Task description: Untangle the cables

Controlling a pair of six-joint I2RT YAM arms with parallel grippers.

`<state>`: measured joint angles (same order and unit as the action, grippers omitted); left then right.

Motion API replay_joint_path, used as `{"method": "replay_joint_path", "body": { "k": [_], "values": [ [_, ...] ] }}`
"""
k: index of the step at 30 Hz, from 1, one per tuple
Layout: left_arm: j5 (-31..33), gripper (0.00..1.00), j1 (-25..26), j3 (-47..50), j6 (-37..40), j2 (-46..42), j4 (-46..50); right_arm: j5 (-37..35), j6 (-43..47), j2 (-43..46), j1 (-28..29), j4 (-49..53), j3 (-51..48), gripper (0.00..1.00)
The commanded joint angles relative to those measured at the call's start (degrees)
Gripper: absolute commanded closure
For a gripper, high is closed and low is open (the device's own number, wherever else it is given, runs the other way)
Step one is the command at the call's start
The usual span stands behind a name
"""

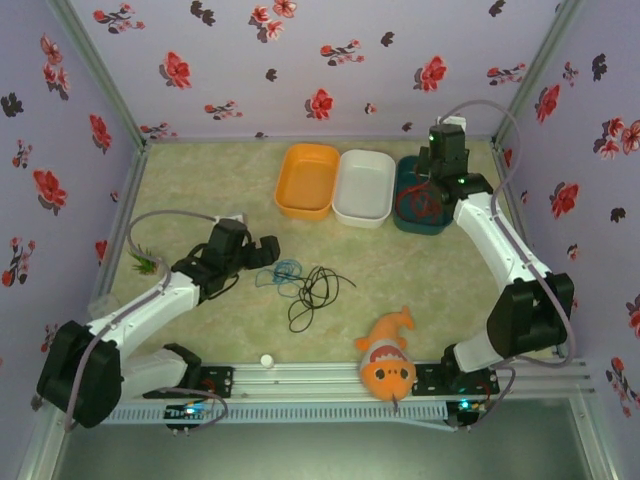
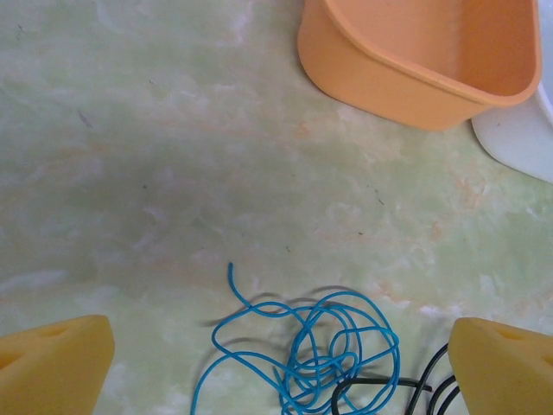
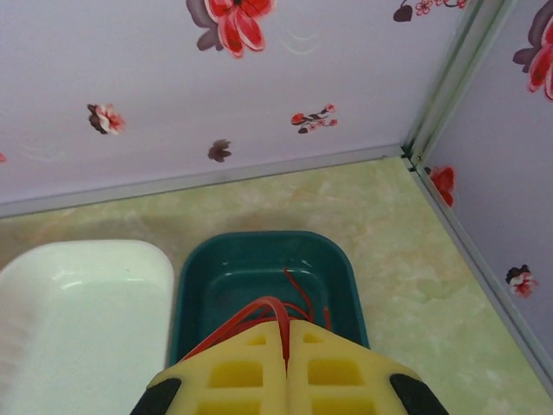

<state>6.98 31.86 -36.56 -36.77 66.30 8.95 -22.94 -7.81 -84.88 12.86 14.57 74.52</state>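
Observation:
The robot needs to lower its right gripper into the dark green tray (image 1: 415, 210) before it lets go of the cable.
A blue cable (image 2: 328, 346) lies in a loose tangle on the table, with my left gripper (image 2: 285, 367) open above it, one yellow finger on each side. A black cable (image 1: 315, 290) loops just right of the blue cable (image 1: 287, 270), and one end (image 2: 380, 385) crosses over the blue loops. My right gripper (image 3: 286, 333) hangs over the dark green tray (image 3: 259, 268), shut on the red cable (image 3: 272, 307). The red loops trail down into that tray (image 1: 415, 210).
An orange tray (image 1: 306, 180) and a white tray (image 1: 362, 187) stand left of the green one along the back. An orange fish toy (image 1: 387, 362) lies near the front rail. A small green plant (image 1: 143, 263) sits at the left wall.

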Motion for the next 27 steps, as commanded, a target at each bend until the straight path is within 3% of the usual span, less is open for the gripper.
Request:
{"method": "replay_joint_path", "body": {
  "k": [1, 12, 27],
  "values": [
    [-1.87, 0.00, -0.37, 0.53, -1.80, 1.08, -2.69, -2.98, 2.68, 2.16, -0.87, -4.41, -3.01, 1.00],
    [-2.73, 0.00, -0.39, -0.36, -0.26, 1.10, -2.86, 1.07, 0.81, -4.60, -4.79, -8.65, -7.68, 1.00],
    [-3.74, 0.00, -0.39, -1.15, 0.85, 0.71, -2.09, 7.21, -0.51, -25.02, -9.52, -6.05, 1.46, 1.00]
  ]
}}
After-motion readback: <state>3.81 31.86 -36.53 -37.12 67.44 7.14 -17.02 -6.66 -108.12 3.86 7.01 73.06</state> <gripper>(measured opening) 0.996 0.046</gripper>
